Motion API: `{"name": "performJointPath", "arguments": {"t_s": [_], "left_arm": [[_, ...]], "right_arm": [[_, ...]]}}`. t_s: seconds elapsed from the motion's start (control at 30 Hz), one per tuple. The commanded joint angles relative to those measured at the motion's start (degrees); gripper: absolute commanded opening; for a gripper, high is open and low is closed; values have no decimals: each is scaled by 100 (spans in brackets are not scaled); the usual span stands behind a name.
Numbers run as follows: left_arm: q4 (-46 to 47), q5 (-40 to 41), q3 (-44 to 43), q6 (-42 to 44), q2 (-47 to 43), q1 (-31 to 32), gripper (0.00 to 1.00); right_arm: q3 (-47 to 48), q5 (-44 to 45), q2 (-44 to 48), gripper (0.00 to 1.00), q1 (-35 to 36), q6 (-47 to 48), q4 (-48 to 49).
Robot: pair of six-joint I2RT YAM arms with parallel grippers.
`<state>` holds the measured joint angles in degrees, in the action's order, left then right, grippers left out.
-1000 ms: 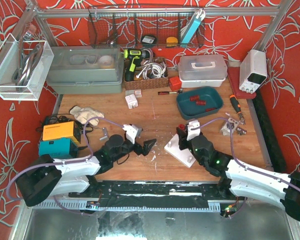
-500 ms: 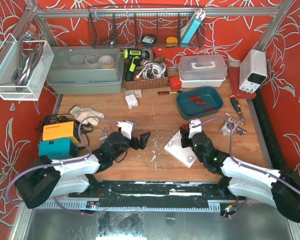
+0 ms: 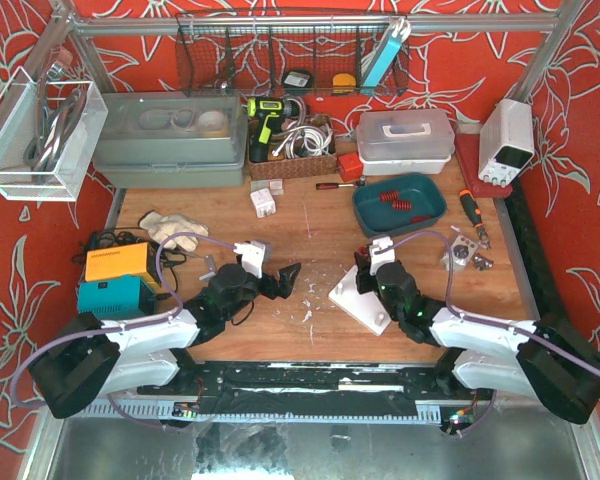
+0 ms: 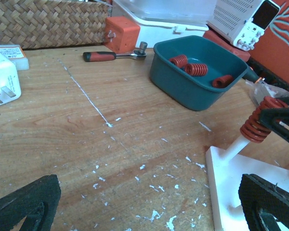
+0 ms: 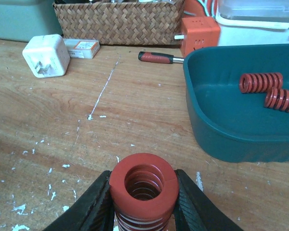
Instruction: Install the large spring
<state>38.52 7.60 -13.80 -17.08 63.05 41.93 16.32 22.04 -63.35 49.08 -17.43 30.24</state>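
Note:
Bare peg shows under the coils, so the robot's right gripper will next go down toward the white peg's foot, which lies below it, and let go of the large red spring [image 5: 142, 179].
My right gripper [image 5: 142, 197] is shut on the large red spring [image 5: 142, 179], one finger on each side of its top coils. In the left wrist view the spring [image 4: 259, 126] sits on the top of a slanted white peg [image 4: 235, 146] of the white base [image 4: 221, 187], its lower coils around the peg. In the top view the right gripper [image 3: 365, 272] is over the far end of the base [image 3: 358, 300]. My left gripper [image 3: 282, 280] is open and empty, low over the wood left of the base, its fingers [image 4: 24, 202] wide apart.
A teal tray [image 3: 426, 215] with three more red springs [image 5: 260, 83] stands behind the base. A ratchet handle [image 5: 156, 57], an orange cube [image 5: 199, 33], a white plug adapter [image 5: 45, 55] and a wicker basket [image 5: 118, 19] lie further back. Yellow and teal boxes [image 3: 120, 280] are at left.
My right gripper has shifted slightly left and away with the spring in it. My left gripper drew back up and left a second ago and has held still since.

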Motion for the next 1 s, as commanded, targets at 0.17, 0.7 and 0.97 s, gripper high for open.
{"name": "performJointPath", "arguments": {"t_s": [0.17,0.7,0.97], "left_arm": [[76,-88,18,-4,-3,-18,100],[33,-92,27,26,-51,-19,100],[3,-284,12,135,-81,-18,100]], "right_arm": [[153,202,-481,0,-25,45,254],[513,367,-558,48,-25,-247,-623],[1438,413,386,59,-318,-914,-2780]]}}
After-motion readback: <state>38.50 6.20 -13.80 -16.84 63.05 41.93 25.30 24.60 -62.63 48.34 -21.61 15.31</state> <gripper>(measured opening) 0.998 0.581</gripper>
